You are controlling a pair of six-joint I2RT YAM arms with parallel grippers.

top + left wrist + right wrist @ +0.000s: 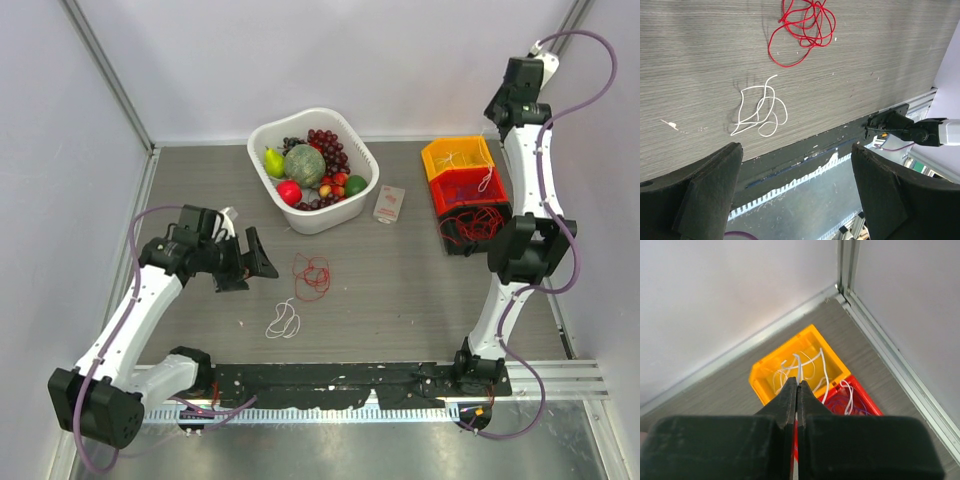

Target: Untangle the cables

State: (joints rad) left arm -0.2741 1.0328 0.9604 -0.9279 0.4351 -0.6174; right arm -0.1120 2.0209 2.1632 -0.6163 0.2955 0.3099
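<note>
The right gripper will next move down and to the left in the top view, over the yellow bin, and let go of its white cable where other white cables lie.
Two loose cables lie on the grey table. A red cable (312,275) (802,27) forms a tangle of loops mid-table, and a small white cable (284,320) (760,107) curls nearer the front edge. My left gripper (252,262) (797,150) hovers left of them, open wide with nothing between its fingers. My right gripper (797,382) is raised at the right, shut, pointing at a yellow bin (458,157) (765,372) of white cables and a red bin (470,188) (870,402) with purple cables. A white cable is pinched in it.
A black bin (472,225) of red cables sits in front of the red bin. A white basket (345,215) of fruit stands at the back centre, with a small card box (389,203) to its right. A black strip (340,380) runs along the near edge.
</note>
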